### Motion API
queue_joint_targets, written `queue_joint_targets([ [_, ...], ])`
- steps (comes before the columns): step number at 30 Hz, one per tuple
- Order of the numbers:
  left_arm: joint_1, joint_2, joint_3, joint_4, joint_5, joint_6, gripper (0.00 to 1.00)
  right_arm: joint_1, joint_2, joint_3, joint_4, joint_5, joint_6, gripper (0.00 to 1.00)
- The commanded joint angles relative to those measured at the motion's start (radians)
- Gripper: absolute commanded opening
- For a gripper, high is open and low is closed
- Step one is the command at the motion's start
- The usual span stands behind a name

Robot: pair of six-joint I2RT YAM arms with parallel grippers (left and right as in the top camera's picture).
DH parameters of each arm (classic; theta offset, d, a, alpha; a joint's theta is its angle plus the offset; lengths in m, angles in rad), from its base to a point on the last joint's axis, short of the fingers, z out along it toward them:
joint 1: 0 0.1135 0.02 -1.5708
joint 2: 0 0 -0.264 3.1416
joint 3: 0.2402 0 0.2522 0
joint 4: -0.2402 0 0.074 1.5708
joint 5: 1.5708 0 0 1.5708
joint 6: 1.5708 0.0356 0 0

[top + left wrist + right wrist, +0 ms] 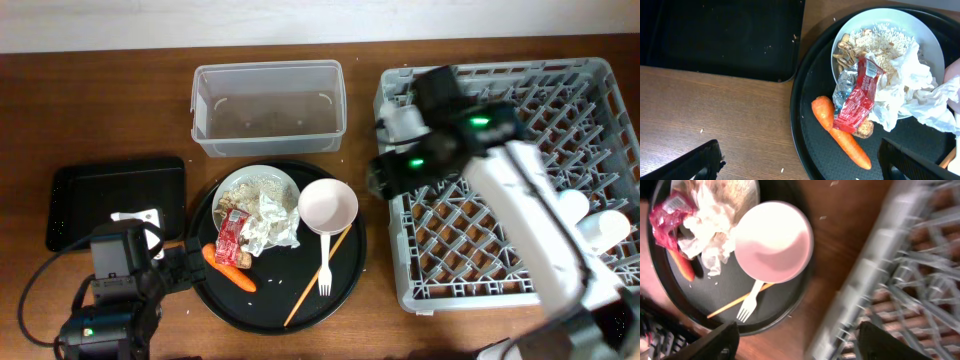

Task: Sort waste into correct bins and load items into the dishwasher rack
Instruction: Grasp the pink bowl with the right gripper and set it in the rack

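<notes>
The robot should lower its right gripper toward the empty pink bowl's rim beside the rack and tilt it onto the bowl's rim, because the bowl's rim is clear of the plate.
The white plate [286, 182] holds rice [885, 45], brown scraps [844, 50], crumpled tissues [272, 225] and a red wrapper [230, 238] on the round black tray [345, 270]. A carrot [230, 271] lies beside it. The pink bowl [328, 205], white fork [325, 272] and chopstick [310, 290] lie to the right. My left gripper [178, 268] is open and empty at the tray's left edge, with the carrot [840, 132] just ahead of its fingers [807, 165]. My right gripper [382, 178] is open and empty over the left edge of the grey rack [560, 100]; its wrist view [805, 340] shows the bowl [772, 242] and fork [747, 305].
The clear tub [268, 105] stands behind the round tray. The shallow black tray [118, 190] lies at the left. Two pale cups [590, 218] lie in the rack's right side. My right arm stretches across the rack.
</notes>
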Motion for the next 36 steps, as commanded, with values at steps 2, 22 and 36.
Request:
queue_joint_targets([
  [2, 0.003, -0.002, 0.018, 0.002, 0.008, -0.010, 0.99, 0.098, 0.185, 0.009, 0.067, 0.015, 0.066, 0.73],
  [22, 0.003, -0.002, 0.018, 0.002, 0.008, -0.010, 0.99, 0.049, 0.214, 0.180, 0.023, 0.363, 0.170, 0.04],
  [36, 0.003, -0.002, 0.018, 0.002, 0.008, -0.010, 0.99, -0.452, 0.249, 0.273, 0.398, 1.430, 0.167, 0.04],
])
